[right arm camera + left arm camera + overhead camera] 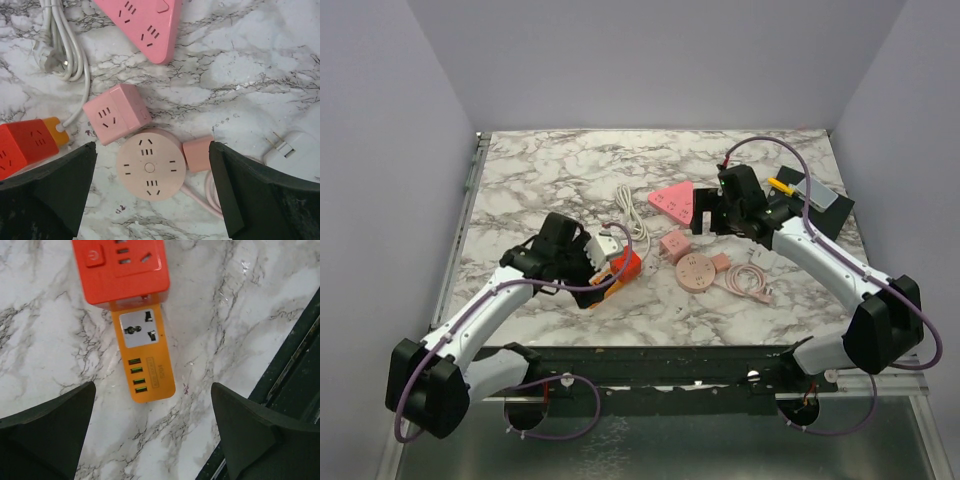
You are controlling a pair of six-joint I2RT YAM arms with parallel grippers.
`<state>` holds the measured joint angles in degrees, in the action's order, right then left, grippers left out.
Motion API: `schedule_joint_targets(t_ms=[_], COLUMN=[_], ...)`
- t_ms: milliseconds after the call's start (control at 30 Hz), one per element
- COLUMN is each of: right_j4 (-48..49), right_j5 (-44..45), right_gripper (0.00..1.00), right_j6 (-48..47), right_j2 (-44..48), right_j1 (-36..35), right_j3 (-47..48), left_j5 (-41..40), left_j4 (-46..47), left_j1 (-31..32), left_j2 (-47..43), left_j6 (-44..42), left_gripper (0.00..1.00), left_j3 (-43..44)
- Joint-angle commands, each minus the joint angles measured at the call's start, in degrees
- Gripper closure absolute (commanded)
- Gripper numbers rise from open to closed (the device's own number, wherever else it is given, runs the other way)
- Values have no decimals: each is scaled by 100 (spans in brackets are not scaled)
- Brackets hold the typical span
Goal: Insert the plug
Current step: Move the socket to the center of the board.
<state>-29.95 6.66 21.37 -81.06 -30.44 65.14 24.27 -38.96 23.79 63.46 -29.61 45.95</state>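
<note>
The pink socket cube sits crooked below, so my right gripper next shifts left in the top view over the pink socket cube (674,244) (117,113), turns to match its sides and descends.
My left gripper (152,387) hangs open over an orange socket bar (142,355) with one outlet and several USB ports. Its far end lies against a red power cube (120,270). My right gripper (152,145) is open above a round pink socket (150,165), nothing between its fingers. A small pink block (197,155) touches that socket's right side. A white two-prong plug (290,150) lies to the right, and a white corded plug (47,60) at the upper left. In the top view the left gripper (605,262) and right gripper (705,222) both hover low.
A pink socket cube (112,117) and a pink triangular socket (145,25) lie beside the round one. A coiled pink cable (750,282) lies in front of the right arm. A black tray (815,200) sits at the back right. The table's dark front rail (295,365) runs close by.
</note>
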Motion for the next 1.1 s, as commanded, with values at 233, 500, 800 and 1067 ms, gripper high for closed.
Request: schedule_joint_targets(t_ms=[233, 500, 800, 1067], right_j4=[-111, -264, 225, 787], right_j5=[264, 536, -278, -896], right_gripper=[0, 0, 0, 0], right_j6=[157, 139, 24, -238], right_j2=[157, 235, -73, -621], right_j1=[74, 142, 144, 96], right_j3=[87, -302, -689, -473], left_j5=[-987, -1605, -2241, -2141], left_j4=[832, 1391, 1805, 1908], left_j1=[736, 741, 500, -600], left_j2=[174, 413, 341, 584], left_j6=[-1035, -1922, -2611, -3265], left_gripper=[1, 29, 58, 71], left_j3=[-876, -1310, -1598, -1423])
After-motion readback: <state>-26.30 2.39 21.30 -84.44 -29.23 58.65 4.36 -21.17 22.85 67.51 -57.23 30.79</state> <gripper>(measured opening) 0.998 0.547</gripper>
